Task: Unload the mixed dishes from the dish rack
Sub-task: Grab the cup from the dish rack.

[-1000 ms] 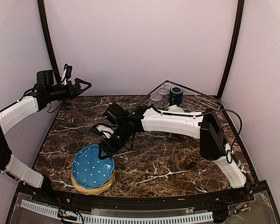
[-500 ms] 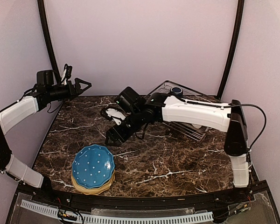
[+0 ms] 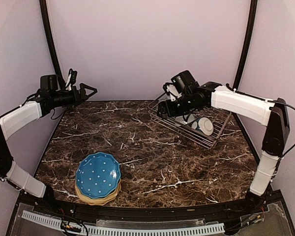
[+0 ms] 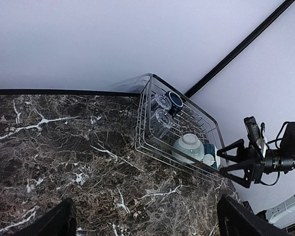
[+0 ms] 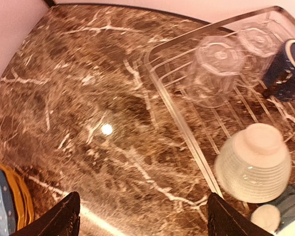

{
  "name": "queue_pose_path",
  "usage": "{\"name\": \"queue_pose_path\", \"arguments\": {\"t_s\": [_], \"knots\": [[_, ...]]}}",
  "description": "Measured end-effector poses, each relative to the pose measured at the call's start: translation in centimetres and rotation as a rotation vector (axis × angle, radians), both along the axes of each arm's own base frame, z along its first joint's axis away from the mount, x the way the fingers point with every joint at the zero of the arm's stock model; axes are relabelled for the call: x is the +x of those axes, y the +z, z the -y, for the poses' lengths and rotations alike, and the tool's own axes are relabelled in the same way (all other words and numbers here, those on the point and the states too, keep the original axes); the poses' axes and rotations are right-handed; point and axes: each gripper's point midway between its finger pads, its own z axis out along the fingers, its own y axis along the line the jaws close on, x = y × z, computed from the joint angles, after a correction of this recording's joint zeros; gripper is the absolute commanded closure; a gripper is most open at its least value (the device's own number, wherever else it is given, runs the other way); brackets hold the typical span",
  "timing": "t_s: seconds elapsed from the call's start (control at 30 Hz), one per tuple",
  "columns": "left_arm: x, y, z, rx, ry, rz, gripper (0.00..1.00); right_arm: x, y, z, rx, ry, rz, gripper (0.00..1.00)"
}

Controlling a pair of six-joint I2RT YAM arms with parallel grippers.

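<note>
The right gripper moves down onto the navy mug's handle (image 5: 277, 88) next, toward the right in its wrist view, since the mug sits below the gripper on that side.
The dish rack (image 3: 187, 132) stands at the back right. My right gripper (image 3: 162, 107) hovers open and empty above its left end. In the right wrist view the gripper (image 5: 147, 219) is over the marble beside the rack's rim (image 5: 191, 147). The rack holds two clear tumblers (image 5: 214, 69), a navy mug (image 5: 287, 69) and an upturned white bowl (image 5: 253, 162). The blue dotted plate (image 3: 98, 173) tops a mustard plate at front left. My left gripper (image 3: 91, 92) is open and empty, raised at the back left.
A blue and white dish (image 3: 205, 126) lies on its side at the rack's right end. The left wrist view shows the rack (image 4: 177, 163), the bowl (image 4: 189, 146) and my right gripper (image 4: 236, 164). Dark marble table (image 3: 152, 162); black frame posts stand at the back corners.
My right arm has swung from the plate stack at front left back to the rack, empty. The blue plate stays on the stack. The left arm has not moved.
</note>
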Motion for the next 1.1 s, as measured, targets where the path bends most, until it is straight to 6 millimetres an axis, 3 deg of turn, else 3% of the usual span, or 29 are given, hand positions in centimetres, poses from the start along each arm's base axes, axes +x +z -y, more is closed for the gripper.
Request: {"name": "queue_pose_path", "arguments": {"t_s": [0.17, 0.27, 0.43, 0.57, 0.73, 0.9, 1.1], "knots": [[0.2, -0.6, 0.0, 0.001, 0.0, -0.014, 0.01, 5.7, 0.7, 5.8, 0.011, -0.218, 0.042, 0.15], [0.3, -0.8, 0.0, 0.003, 0.001, -0.019, 0.01, 9.0, 1.1, 8.3, 0.031, -0.334, 0.056, 0.15], [0.5, -1.1, 0.0, 0.006, 0.003, -0.025, 0.01, 14.5, 0.7, 11.0, 0.044, -0.44, 0.087, 0.15], [0.6, -1.8, -0.1, 0.015, 0.003, -0.04, 0.01, 18.0, -1.1, 12.8, 0.039, -0.479, 0.086, 0.18], [0.8, -2.6, 0.0, 0.022, 0.001, -0.059, 0.01, 20.1, -4.1, 13.4, 0.052, -0.485, 0.038, 0.25], [0.9, -2.8, 0.0, 0.023, 0.001, -0.066, 0.01, 21.0, -6.6, 12.9, 0.058, -0.485, -0.002, 0.36], [0.8, -2.9, 0.1, 0.023, -0.002, -0.068, 0.01, 21.6, -8.3, 12.6, 0.069, -0.512, -0.028, 0.42]]}}
